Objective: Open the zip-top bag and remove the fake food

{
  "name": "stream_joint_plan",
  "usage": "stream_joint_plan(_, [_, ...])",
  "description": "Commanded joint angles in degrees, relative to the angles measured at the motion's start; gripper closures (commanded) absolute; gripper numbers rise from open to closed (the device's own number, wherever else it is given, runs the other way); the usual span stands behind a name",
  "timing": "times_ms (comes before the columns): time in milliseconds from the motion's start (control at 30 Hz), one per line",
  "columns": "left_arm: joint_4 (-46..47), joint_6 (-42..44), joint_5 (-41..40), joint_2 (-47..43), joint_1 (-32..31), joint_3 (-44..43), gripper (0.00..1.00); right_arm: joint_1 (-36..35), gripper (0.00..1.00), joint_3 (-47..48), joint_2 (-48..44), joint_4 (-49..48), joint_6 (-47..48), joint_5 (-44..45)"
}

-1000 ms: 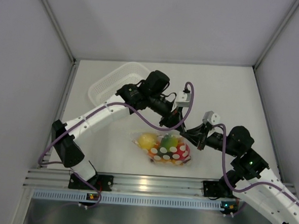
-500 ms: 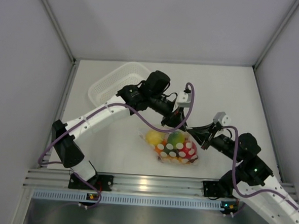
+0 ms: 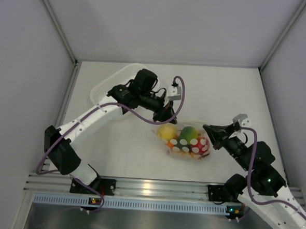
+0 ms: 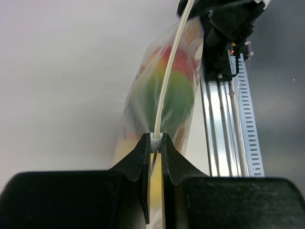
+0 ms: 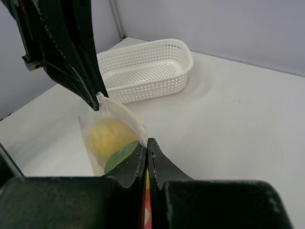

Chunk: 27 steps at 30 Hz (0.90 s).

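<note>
My right gripper holds the opposite corner, so I need to pull my left gripper away from it toward the bag's lemon end and let go of the zip slider.
The clear zip-top bag (image 3: pixel 185 140) with white dots hangs between my two grippers above the table, its zip edge stretched taut. Inside it shows fake food: a yellow lemon (image 3: pixel 166 132), a green fruit (image 3: pixel 188 133) and red and orange pieces. My left gripper (image 3: pixel 164 115) is shut on the white zip slider (image 4: pixel 156 141) partway along the zip, short of the bag's left end. My right gripper (image 3: pixel 210 131) is shut on the bag's right corner (image 5: pixel 144 137). In the right wrist view the lemon (image 5: pixel 108 135) and the green fruit show through the plastic (image 5: pixel 95 143).
A white perforated basket (image 3: pixel 110 86) stands at the back left, partly under my left arm; it also shows in the right wrist view (image 5: pixel 147 71). The aluminium rail (image 3: pixel 148 189) runs along the near edge. White walls enclose the table.
Both grippers have moved apart with the bag held between them: the left one back and left, the right one to the right. The bag has shifted right and stayed about as wide, the slider moving left along its zip.
</note>
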<state>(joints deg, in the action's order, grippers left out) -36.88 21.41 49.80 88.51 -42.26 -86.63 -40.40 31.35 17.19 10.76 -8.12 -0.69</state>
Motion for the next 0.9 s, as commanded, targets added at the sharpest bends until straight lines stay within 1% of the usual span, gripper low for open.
stream_joint_plan(0, [-1.2, 0.8, -1.6, -4.7, 3.8, 2.2, 1.0, -0.2, 1.0, 4.9, -1.7, 0.3, -1.3, 12.0])
stream_joint_plan(133, [-1.1, -0.7, -7.1, -6.3, 4.6, 5.2, 1.0, -0.3, 1.0, 5.2, -2.4, 1.4, -2.9, 15.9])
stream_joint_plan(167, [-1.2, -0.9, -9.3, -6.8, 4.7, 5.8, 1.0, -0.2, 1.0, 5.4, -2.6, 2.5, -3.6, 17.7])
stream_joint_plan(200, [-1.1, -2.2, -10.6, -7.0, 5.1, 7.1, 1.0, -0.3, 1.0, 5.9, -2.6, 3.2, -4.3, 21.6])
stream_joint_plan(267, [-1.1, -3.8, -12.0, -7.5, 5.6, 8.0, 1.0, -0.2, 1.0, 6.3, -2.5, 4.7, -5.5, 25.2])
stream_joint_plan(367, [-1.2, -5.2, -13.3, -9.0, 7.1, 10.0, 1.0, -0.3, 1.0, 6.8, -2.1, 5.7, -5.3, 26.4])
stream_joint_plan(567, [-1.3, -6.6, -12.4, -11.3, 10.4, 13.7, 1.0, -0.2, 1.0, 7.1, -1.5, 5.4, -4.8, 26.5])
stream_joint_plan(667, [-1.3, -7.5, -12.3, -13.0, 10.7, 15.4, 1.0, -0.3, 1.0, 6.8, -1.0, 4.0, -4.1, 22.5])
stream_joint_plan(767, [-1.2, -8.8, -12.6, -14.2, 10.8, 16.0, 1.0, -0.2, 1.0, 5.8, -0.9, 1.5, -2.9, 15.4])
stream_joint_plan(800, [-1.1, -9.3, -12.4, -14.3, 10.7, 15.8, 0.97, -0.2, 1.0, 5.6, -1.0, 0.8, -1.4, 12.8])
stream_joint_plan(833, [-1.2, -9.5, -9.1, -14.0, 10.7, 15.5, 0.88, -0.3, 1.0, 5.0, -1.3, -1.2, -0.8, 10.3])
stream_joint_plan(867, [-1.1, -10.0, -7.6, -13.6, 10.7, 14.5, 0.82, -0.2, 1.0, 3.7, -2.4, -2.1, -0.2, 5.7])
